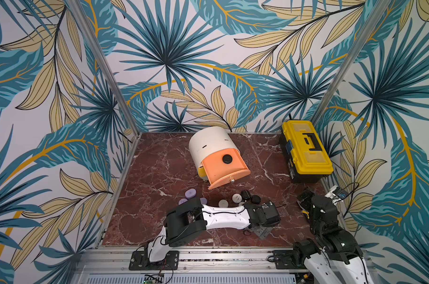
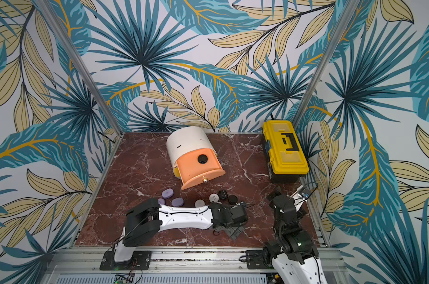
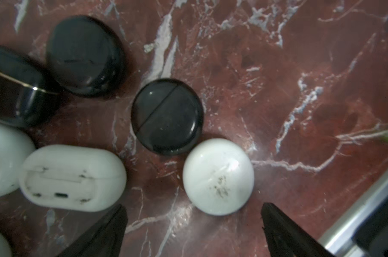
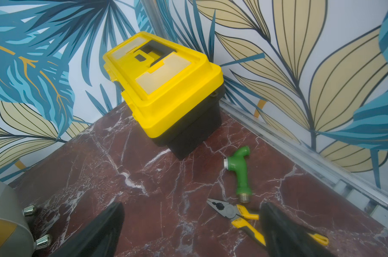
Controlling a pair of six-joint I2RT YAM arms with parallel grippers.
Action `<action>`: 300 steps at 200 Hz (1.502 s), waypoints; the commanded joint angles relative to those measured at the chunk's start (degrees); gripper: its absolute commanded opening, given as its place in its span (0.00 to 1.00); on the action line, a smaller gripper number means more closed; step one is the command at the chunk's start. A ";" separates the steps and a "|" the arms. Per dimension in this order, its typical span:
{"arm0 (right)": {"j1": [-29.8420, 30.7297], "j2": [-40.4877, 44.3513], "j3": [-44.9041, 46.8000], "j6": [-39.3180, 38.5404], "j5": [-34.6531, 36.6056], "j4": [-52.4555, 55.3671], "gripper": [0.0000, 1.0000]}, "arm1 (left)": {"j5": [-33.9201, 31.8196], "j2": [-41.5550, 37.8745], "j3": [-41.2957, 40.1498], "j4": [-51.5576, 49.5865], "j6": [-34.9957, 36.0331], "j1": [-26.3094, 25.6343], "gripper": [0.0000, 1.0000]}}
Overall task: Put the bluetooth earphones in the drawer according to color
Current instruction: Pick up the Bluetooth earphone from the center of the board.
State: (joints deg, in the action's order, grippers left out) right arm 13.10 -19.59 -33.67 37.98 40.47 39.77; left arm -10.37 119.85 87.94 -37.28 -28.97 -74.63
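Since the open fingertips stand wider apart than the round white case point(image 3: 218, 176) ahead of them, I will lower my left gripper astride it and close on its sides.
The drawer cabinet point(image 1: 209, 142) is cream, and its peach top drawer point(image 1: 223, 172) is pulled out with one black earphone case point(image 1: 227, 159) inside. On the marble in front lie lilac cases point(image 1: 190, 193), white cases point(image 1: 236, 197) and black cases point(image 1: 245, 194). My left arm reaches across them, its wrist point(image 1: 265, 214) just right of the pile. My left gripper point(image 3: 193, 211) is open, low over the table. A round white case point(image 3: 218, 175) lies just ahead of its tips, untouched, with a round black case point(image 3: 167, 115) beyond. My right gripper point(image 4: 192, 209) is open and empty at the right side.
A yellow-and-black toolbox point(image 1: 306, 152) stands at the back right corner. Near my right gripper lie a green pipe fitting point(image 4: 240, 171) and yellow-handled pliers point(image 4: 235, 213). A small grey flat thing point(image 1: 260, 232) sits by the left wrist. Metal rails edge the table.
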 commanded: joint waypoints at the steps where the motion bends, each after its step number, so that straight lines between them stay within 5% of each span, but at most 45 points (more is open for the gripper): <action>1: -0.18 0.37 0.90 0.61 1.61 1.27 0.99 | 1.80 1.86 4.62 -2.55 0.28 0.09 0.96; 100: -0.19 -0.50 0.80 0.65 1.67 1.22 0.99 | 3.08 7.62 10.53 -5.26 0.59 0.14 0.77; 164: -0.18 -0.78 0.90 0.87 1.85 1.25 0.99 | 3.60 8.02 11.11 -5.70 0.76 0.09 0.54; 300: -0.18 -3.32 0.89 1.31 1.28 1.17 1.00 | -0.34 -5.37 15.98 -13.72 7.66 0.52 0.51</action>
State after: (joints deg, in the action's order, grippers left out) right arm 13.10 -22.20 -33.61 38.61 40.95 40.23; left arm -8.32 117.01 97.69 -47.24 -24.21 -74.48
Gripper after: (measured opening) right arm 0.994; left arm 0.552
